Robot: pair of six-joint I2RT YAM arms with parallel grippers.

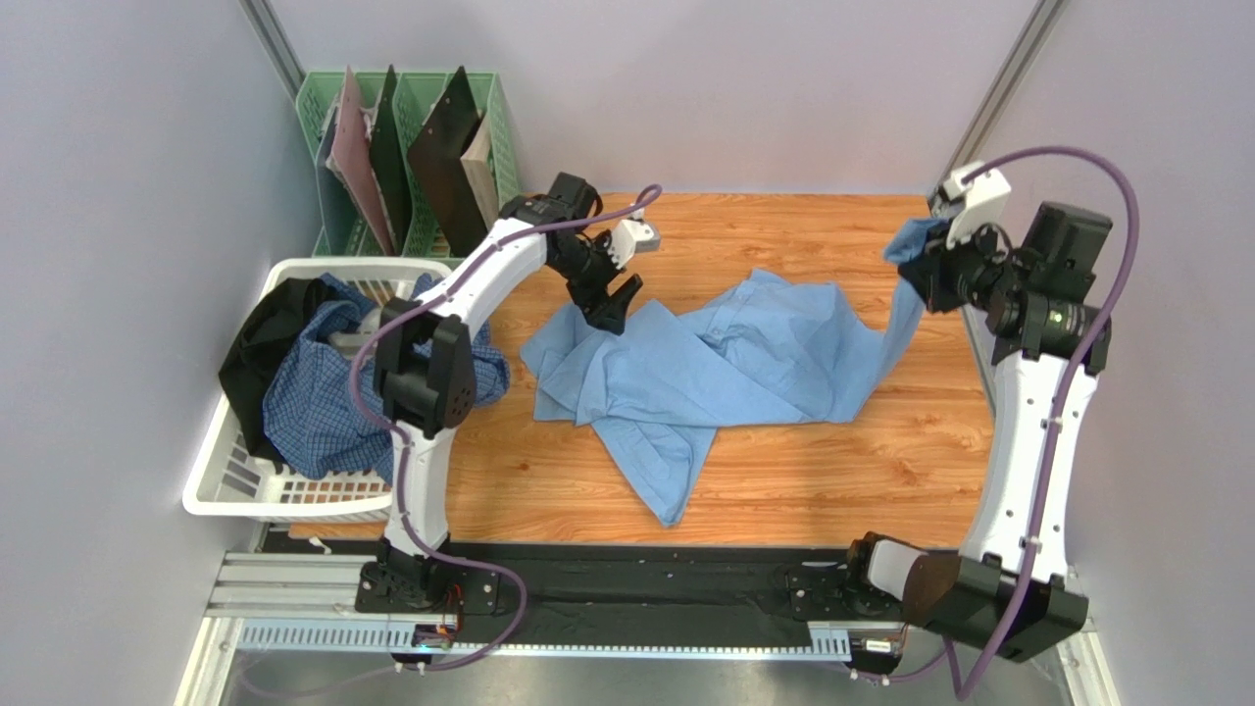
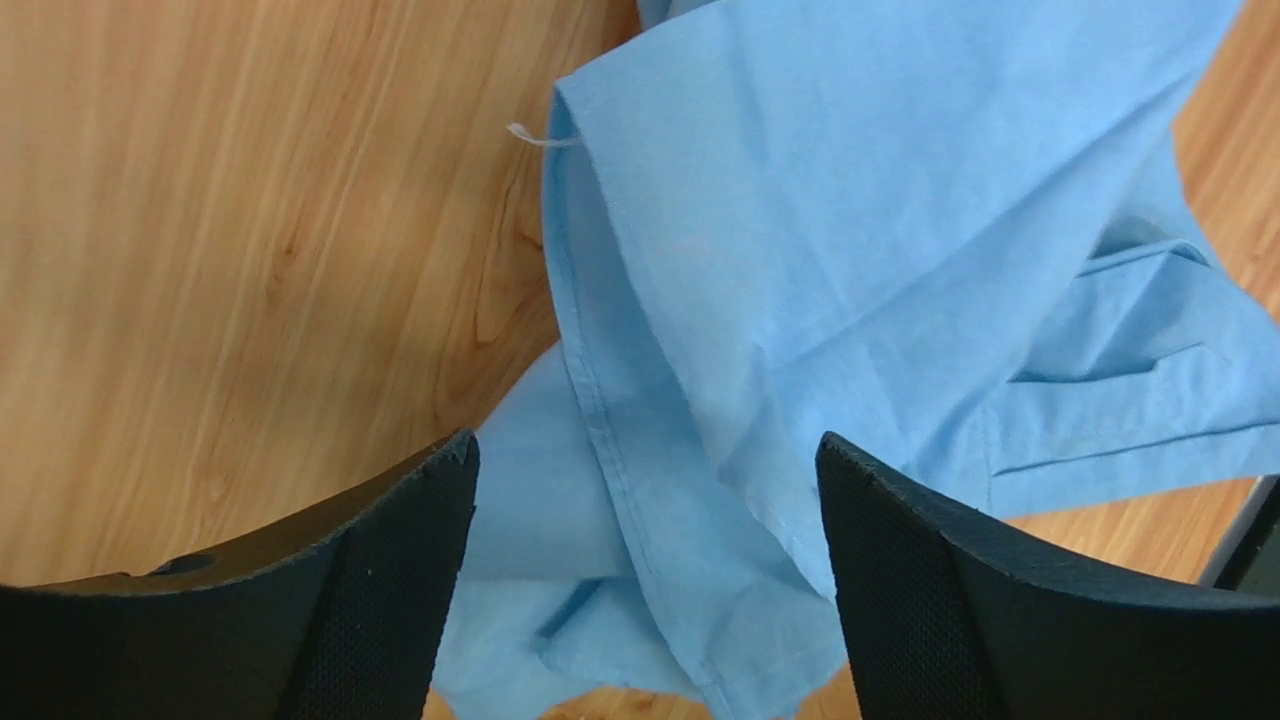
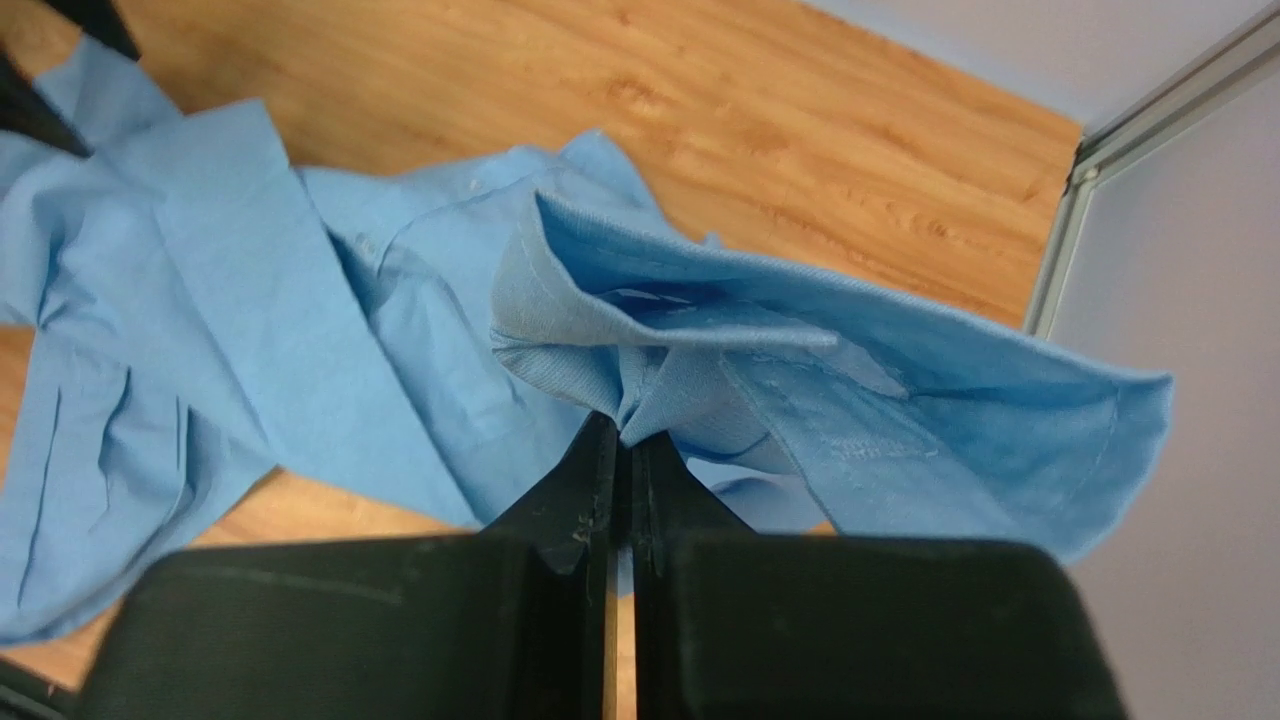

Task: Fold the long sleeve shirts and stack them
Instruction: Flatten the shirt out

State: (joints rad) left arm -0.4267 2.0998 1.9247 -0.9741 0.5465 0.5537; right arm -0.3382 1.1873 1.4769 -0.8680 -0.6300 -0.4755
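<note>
My left gripper moves to its right in the top view and down over the shirt's far corner's free edge next, since it lies that way.
A plain light blue long sleeve shirt point(image 1: 707, 368) lies crumpled across the middle of the wooden table point(image 1: 825, 471). My right gripper point(image 1: 931, 262) is shut on a cuff end of it point(image 3: 676, 368), holding that part raised at the far right. My left gripper point(image 1: 612, 309) hangs open just above the shirt's left edge point(image 2: 706, 375), with cloth under the gap and nothing pinched between the fingers point(image 2: 376, 585). A blue-and-white checked shirt point(image 1: 317, 405) lies heaped in the white basket point(image 1: 221, 486) at the left.
A dark garment point(image 1: 265, 346) drapes over the basket's left rim. A green rack point(image 1: 420, 147) holding flat boards stands at the back left. Grey walls close in on both sides, and a metal rail point(image 1: 589, 603) runs along the near edge.
</note>
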